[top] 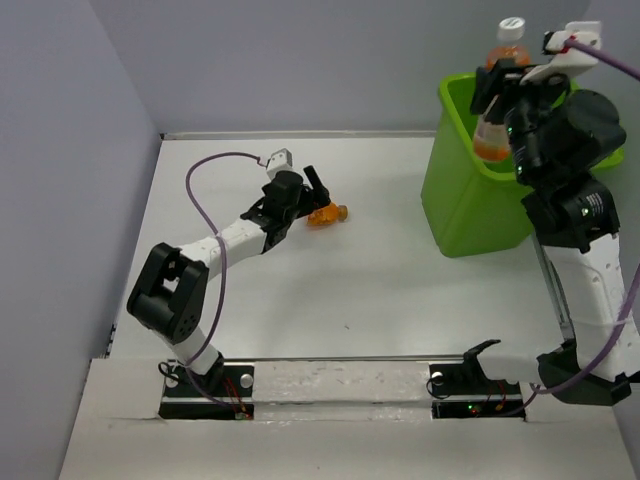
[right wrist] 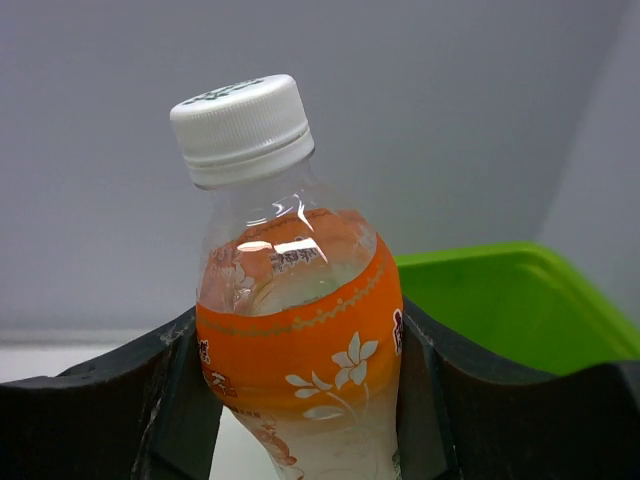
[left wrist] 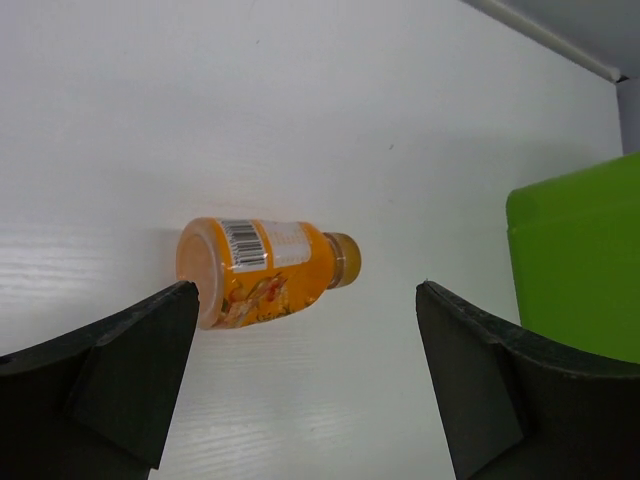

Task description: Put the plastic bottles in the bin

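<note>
The orange bottle lies below, pointing from finger to finger. So my left gripper will move over the orange bottle's body, turn its fingers across the bottle's width, go down and close.
A small orange bottle lies on its side on the white table, its cap pointing right; it also shows in the left wrist view. My left gripper is open just above and beside it, its jaws standing wide apart with the bottle's base near the left finger. My right gripper is shut on a clear bottle with an orange label and white cap, held upright above the lime-green bin. The bottle hangs over the bin's left part. The bin's rim shows behind it.
Grey walls close in the table at the left and the back. The bin stands at the far right, and its side shows at the right edge of the left wrist view. The arms' bases sit on the near edge.
</note>
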You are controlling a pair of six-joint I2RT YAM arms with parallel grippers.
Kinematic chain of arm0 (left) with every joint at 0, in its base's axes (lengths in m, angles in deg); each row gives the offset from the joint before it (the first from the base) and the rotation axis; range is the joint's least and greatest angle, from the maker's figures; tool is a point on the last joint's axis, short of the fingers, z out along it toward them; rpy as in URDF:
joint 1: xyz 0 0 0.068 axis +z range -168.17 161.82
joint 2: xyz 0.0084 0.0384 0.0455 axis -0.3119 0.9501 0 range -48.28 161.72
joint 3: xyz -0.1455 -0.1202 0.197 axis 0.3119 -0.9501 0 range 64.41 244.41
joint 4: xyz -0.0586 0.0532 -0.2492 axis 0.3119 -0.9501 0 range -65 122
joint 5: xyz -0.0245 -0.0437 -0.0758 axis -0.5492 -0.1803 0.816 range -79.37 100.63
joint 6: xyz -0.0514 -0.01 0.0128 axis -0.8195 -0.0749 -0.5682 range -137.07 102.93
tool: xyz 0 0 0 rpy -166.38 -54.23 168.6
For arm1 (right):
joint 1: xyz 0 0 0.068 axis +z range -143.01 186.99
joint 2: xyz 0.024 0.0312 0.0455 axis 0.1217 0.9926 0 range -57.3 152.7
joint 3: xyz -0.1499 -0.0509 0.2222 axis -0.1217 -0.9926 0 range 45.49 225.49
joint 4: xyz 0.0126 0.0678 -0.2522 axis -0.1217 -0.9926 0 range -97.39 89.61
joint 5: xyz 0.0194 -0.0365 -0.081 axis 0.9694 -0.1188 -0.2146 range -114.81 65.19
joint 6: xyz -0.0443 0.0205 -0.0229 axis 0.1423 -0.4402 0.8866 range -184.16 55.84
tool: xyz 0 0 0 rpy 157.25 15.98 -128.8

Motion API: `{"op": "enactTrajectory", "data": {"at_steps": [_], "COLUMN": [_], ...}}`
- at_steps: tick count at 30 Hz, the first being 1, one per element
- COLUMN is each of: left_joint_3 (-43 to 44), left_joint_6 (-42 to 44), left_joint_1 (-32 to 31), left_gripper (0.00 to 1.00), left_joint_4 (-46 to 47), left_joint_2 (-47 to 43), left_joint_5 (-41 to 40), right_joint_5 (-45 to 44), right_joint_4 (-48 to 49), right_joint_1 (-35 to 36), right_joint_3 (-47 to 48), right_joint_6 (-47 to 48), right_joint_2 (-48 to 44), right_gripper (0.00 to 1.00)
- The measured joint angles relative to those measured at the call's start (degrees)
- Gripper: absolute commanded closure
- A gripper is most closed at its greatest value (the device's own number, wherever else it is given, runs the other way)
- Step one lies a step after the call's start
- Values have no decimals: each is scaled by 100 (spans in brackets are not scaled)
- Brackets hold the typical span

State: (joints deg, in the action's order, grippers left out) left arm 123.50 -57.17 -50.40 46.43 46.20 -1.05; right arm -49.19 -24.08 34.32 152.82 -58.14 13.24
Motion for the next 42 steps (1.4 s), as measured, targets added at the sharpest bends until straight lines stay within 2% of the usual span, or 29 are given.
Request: {"op": "enactTrajectory", "data": {"at_steps": [2, 3, 4, 6, 7, 10, 13, 17, 24, 29, 38, 41, 42], "left_joint_3": [4, 59, 111, 415, 669, 1469, 2465, 2837, 3303, 3327, 3130, 2813, 2745], "left_joint_6": [426, 750, 933, 1633, 1989, 2820, 3711, 4492, 5490, 5757, 5794, 5713, 5692], "left_joint_1": [2, 4, 9, 13, 13, 9, 9, 9, 9, 9, 9, -20, -37], "left_gripper": [1, 1, 1, 1, 1, 1, 1, 1, 1, 1, 2, 14, 23], "left_joint_4": [125, 181, 214, 175, 76, -275, -898, -1534, -2806, -3171, -3167, -3209, -3169], "left_joint_2": [-210, -295, -306, -225, -96, 400, 1086, 1550, 2251, 2420, 2538, 2581, 2568], "left_joint_5": [96, 216, 286, 669, 940, 1513, 1974, 2302, 2662, 2640, 2439, 2280, 2192], "right_joint_5": [-170, -247, -245, -234, -210, -109, 109, 538, 1248, 1696, 2979, 3442, 3595], "right_joint_4": [341, 376, 387, 479, 466, 317, 61, -118, -109, -61, -144, -120, -114], "right_joint_1": [-861, -988, -1244, -1740, -2004, -2326, -2361, -2352, -2352, -2352, -2352, -2352, -2352], "right_joint_3": [354, 378, 409, 461, 461, 334, 127, -131, -772, -1147, -2332, -2830, -3032], "right_joint_6": [31, 22, -11, -101, -179, -409, -616, -876, -1283, -1513, -2022, -2249, -2321], "right_joint_2": [304, 358, 435, 671, 850, 1139, 1150, 802, -492, -857, -1239, -1606, -1781], "right_gripper": [78, 72, 59, 12, 1, 0, 0, 0, 0, 1, 0, 0, 0]}}
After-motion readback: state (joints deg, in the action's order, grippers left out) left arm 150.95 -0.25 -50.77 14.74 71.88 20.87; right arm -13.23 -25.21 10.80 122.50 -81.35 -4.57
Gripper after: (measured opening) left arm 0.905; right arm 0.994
